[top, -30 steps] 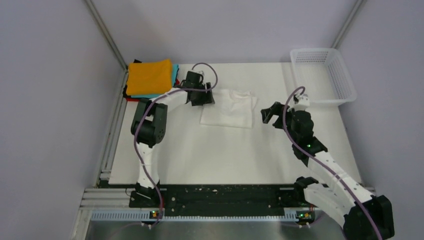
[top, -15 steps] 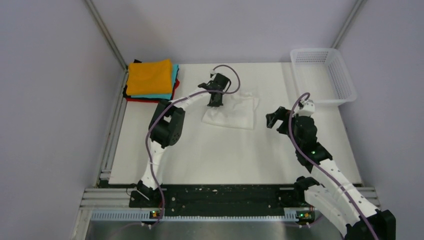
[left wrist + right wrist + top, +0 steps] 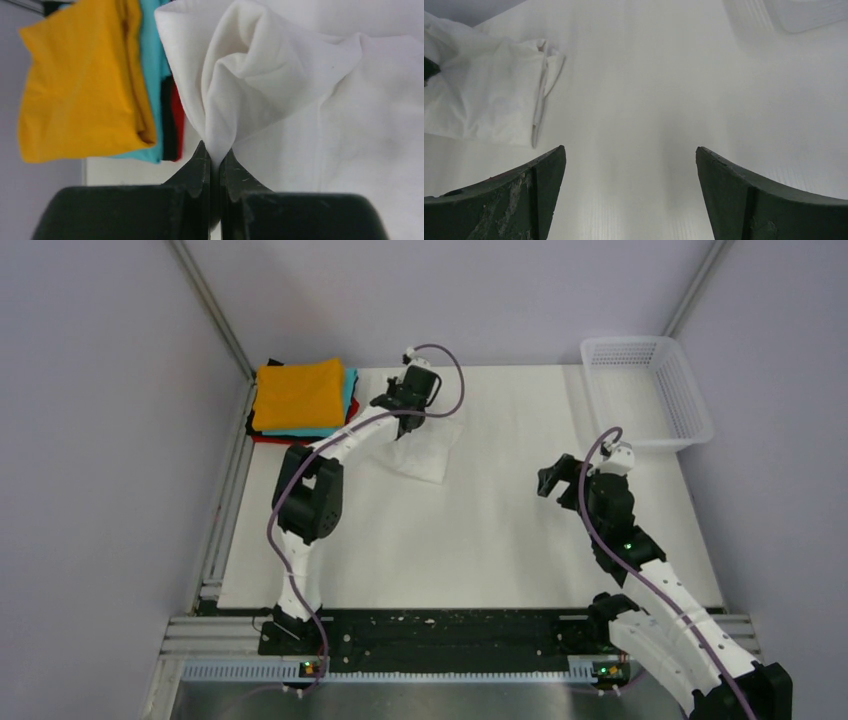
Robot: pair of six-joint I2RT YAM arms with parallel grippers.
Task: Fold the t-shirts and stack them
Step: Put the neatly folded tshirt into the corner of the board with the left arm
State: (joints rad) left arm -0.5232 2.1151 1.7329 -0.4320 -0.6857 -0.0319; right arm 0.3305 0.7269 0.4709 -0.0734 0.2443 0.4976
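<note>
My left gripper lifts over the orange stack's top next, to its left in the top view, and lowers to release the folded white t-shirt.
A folded white t-shirt lies on the table, its far edge lifted toward the back left. My left gripper is shut on a bunched fold of it, and the left wrist view shows the white cloth pinched between my closed left gripper. Just left of it sits the stack of folded t-shirts, orange on top, then teal, black and red. My right gripper hovers open over bare table right of the white shirt, nothing between my right gripper.
A white mesh basket stands at the back right corner, its edge showing in the right wrist view as the basket. A metal frame post and the table's left edge run close beside the stack.
My left gripper closed on the white shirt's edge and pulled it left, toward the stack. The right gripper drifted slightly right and stayed open.
</note>
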